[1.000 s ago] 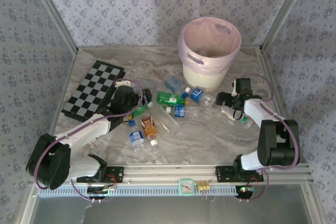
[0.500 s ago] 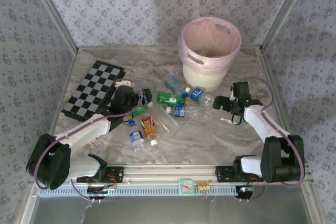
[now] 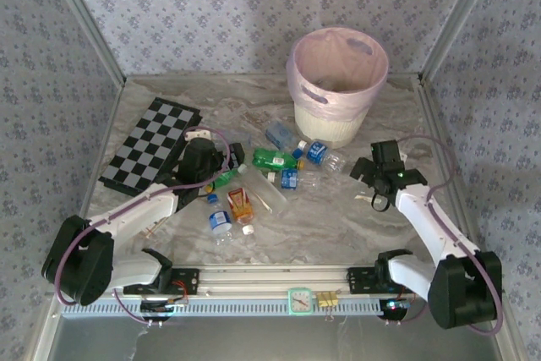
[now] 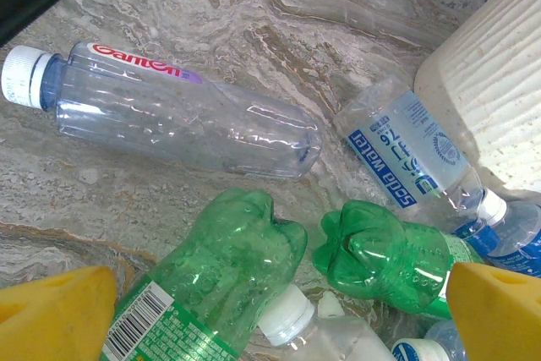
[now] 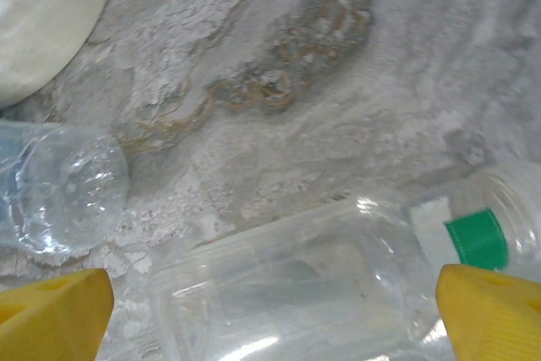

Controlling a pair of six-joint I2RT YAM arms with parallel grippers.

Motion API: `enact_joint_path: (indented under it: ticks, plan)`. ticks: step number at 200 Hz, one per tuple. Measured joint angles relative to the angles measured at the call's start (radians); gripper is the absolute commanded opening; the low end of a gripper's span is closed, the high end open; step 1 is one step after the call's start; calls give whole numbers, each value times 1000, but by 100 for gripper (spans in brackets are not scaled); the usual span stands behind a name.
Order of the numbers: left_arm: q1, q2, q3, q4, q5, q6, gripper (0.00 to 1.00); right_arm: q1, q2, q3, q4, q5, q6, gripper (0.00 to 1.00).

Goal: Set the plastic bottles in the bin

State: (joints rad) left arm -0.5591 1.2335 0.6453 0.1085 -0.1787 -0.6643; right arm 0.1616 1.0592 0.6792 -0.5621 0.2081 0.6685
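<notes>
Next, my right gripper turns and moves down over the clear bottle's shoulder (image 5: 401, 261) beside the green band, since the bottle lies lengthwise from finger to finger.
The bin (image 3: 338, 82), white and lined with a pink bag, stands at the back right. Plastic bottles lie scattered in front of it: a green one (image 3: 272, 158), blue-labelled ones (image 3: 315, 152), an orange-red one (image 3: 240, 203). My left gripper (image 3: 215, 171) is open and low over a green bottle (image 4: 211, 285), with a second green bottle (image 4: 393, 259) and a white-capped clear one (image 4: 321, 331) between its fingers. My right gripper (image 3: 378, 183) is open, straddling a clear bottle with a green band (image 5: 313, 293) without touching it.
A black-and-white checkered board (image 3: 152, 143) lies at the left. A long clear bottle (image 4: 169, 107) and a soda-water bottle (image 4: 410, 154) lie beyond the left fingers, near the bin wall (image 4: 490, 99). Another clear bottle's base (image 5: 59, 188) lies left of the right gripper.
The right arm has drawn back and brought its gripper nearer and up over the clear bottle. The left arm and the bottles have not moved.
</notes>
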Motion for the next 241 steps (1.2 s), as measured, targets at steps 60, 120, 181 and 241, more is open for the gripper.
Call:
enact_joint_path:
  ticks: [60,120,181,241]
  plan:
    - [0,-1,0,0,-1,0,100,-40,-11,-55,-9,6,261,100]
    - [0,-35,-16,-2,-24,1,100,-93,98,-60,67,-67,415,100]
    - [0,-64,-35,-5,-47,6,100,-105,228,-73,192,-131,459,100]
    - [2,-103,-62,-8,-64,9,100,-107,266,-74,206,-119,465,91]
